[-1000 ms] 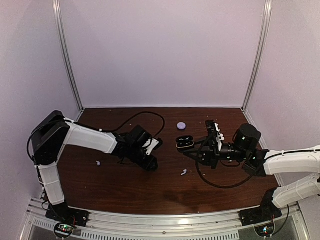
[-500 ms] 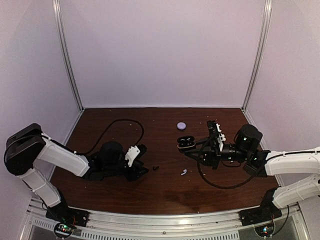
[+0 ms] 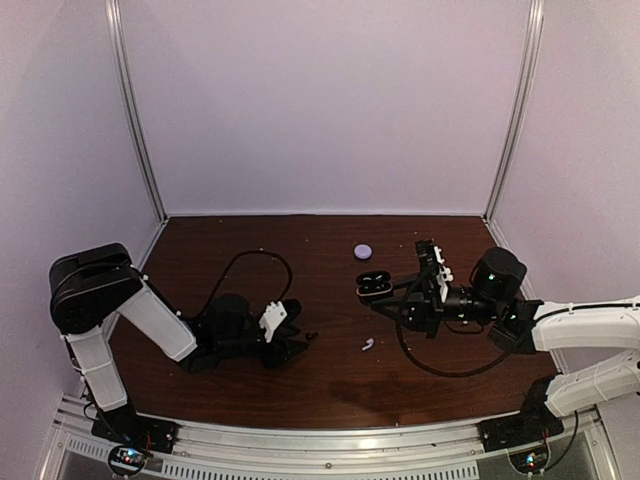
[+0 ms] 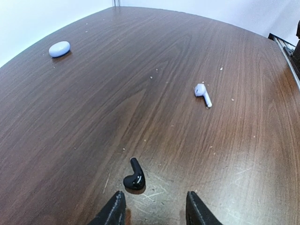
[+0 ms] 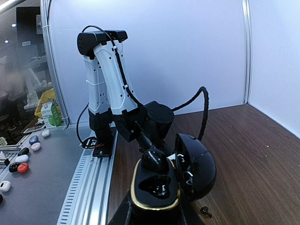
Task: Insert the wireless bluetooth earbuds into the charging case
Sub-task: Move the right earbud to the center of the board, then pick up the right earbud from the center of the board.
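Note:
The black earbud is farther outward, closer to one finger. My left gripper needs to move outward next, to the left in the wrist view, and close on the earbud's head.
My right gripper (image 3: 385,290) is shut on an open black charging case (image 5: 157,192) with a gold rim, held above the table. One black earbud (image 5: 157,161) sits in it; the socket beside it is empty. A second black earbud (image 4: 135,178) lies on the table just ahead of my left gripper (image 4: 153,197), nearer the left finger. That gripper is open and empty, low over the wood (image 3: 295,345). A closed pale lavender case (image 4: 59,48) lies at the back (image 3: 363,251). One pale earbud (image 4: 203,93) lies between the arms (image 3: 367,344). A second pale earbud is out of view.
The left arm's black cable (image 3: 245,265) loops over the table behind the arm. White walls with metal posts (image 3: 135,110) close in the back and sides. An aluminium rail (image 3: 330,440) runs along the near edge.
The left arm pulled back from mid-table and now lies low, its jaws pointing right. The black earbud lies uncovered where the jaws were. The right arm barely moved.

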Available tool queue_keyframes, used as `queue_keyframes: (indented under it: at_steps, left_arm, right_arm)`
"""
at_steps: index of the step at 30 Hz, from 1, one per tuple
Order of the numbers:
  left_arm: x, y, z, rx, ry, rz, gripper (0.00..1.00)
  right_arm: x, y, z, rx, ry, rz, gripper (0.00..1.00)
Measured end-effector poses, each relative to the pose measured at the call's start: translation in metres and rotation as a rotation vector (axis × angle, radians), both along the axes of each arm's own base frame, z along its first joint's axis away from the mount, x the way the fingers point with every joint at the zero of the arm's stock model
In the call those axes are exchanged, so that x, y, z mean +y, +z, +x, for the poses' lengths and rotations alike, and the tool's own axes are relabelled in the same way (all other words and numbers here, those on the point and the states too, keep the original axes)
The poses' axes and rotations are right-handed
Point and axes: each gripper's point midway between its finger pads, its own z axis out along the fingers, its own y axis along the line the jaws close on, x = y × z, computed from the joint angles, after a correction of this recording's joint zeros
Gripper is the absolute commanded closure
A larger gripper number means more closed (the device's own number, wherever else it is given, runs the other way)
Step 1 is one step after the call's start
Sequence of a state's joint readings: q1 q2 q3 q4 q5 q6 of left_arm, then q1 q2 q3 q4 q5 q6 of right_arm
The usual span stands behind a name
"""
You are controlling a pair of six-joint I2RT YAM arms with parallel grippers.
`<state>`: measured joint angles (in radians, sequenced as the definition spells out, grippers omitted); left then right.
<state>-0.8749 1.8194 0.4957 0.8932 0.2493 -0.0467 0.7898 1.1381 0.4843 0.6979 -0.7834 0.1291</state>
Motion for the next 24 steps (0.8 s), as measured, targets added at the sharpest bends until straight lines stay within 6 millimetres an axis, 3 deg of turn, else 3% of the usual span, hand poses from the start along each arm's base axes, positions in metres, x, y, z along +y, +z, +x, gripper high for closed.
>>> queue_keyframes:
  at_steps: [14, 24]
  left_arm:
    - [-0.005, -0.026, 0.011, 0.020, 0.014, 0.035, 0.55]
    - [-0.014, -0.027, 0.021, 0.001, 0.021, 0.020, 0.67]
  right_arm:
    - [-0.001, -0.002, 0.002, 0.003, -0.006, -0.007, 1.00]
    - [-0.002, -0.002, 0.003, 0.004, -0.011, -0.007, 1.00]
